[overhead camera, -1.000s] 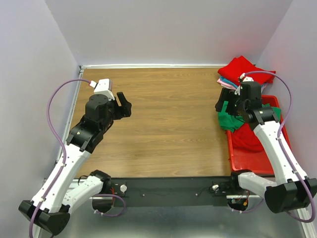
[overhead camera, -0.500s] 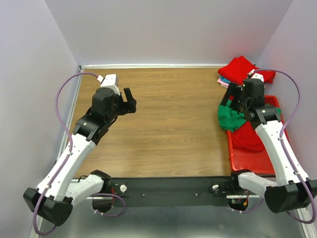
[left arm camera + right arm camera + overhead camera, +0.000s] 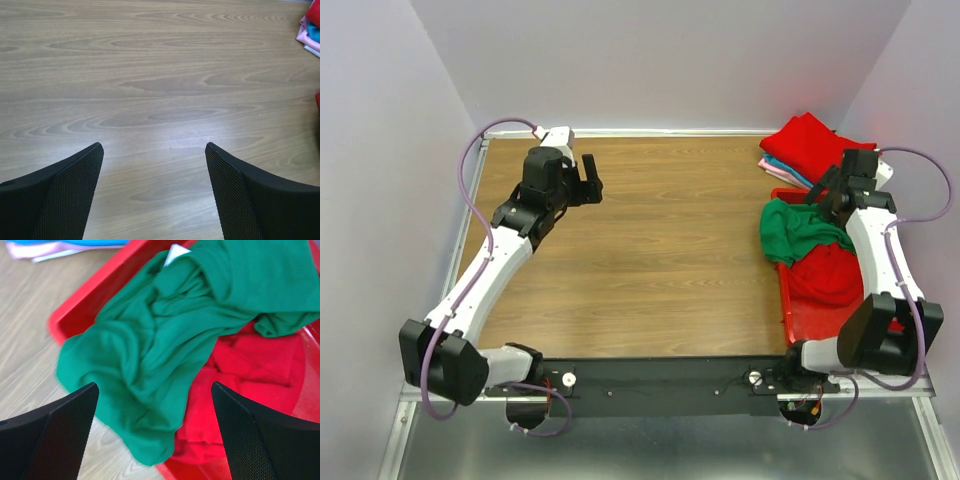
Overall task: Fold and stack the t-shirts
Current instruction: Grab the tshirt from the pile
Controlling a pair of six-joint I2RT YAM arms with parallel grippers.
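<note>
The right gripper moves down into the bin [image 3: 810, 325] toward the white neck label [image 3: 176, 252] next, onto the green t-shirt's folds beside it, because they bunch up there.
A crumpled green t-shirt [image 3: 798, 232] hangs over the left rim of the red bin [image 3: 810, 325], part of it on the table. Its white neck label [image 3: 176, 252] shows in the right wrist view. A rumpled red t-shirt [image 3: 830, 275] lies in the bin beside it. At the back right sits a folded pile: a red t-shirt [image 3: 810, 143] on pink and light blue ones [image 3: 778, 168]. My right gripper [image 3: 830, 190] hovers open above the green t-shirt [image 3: 165, 340], holding nothing. My left gripper [image 3: 588, 180] stands open over bare wood [image 3: 152, 147] at the back left.
The wooden table [image 3: 660, 250] is enclosed by pale walls on the left, back and right. The bin stands along the right wall. The folded pile's pink and blue edge [image 3: 309, 35] shows at the far right of the left wrist view.
My left arm has stretched toward the back of the table and turned right. My right gripper has moved to the right and down, toward the green t-shirt.
</note>
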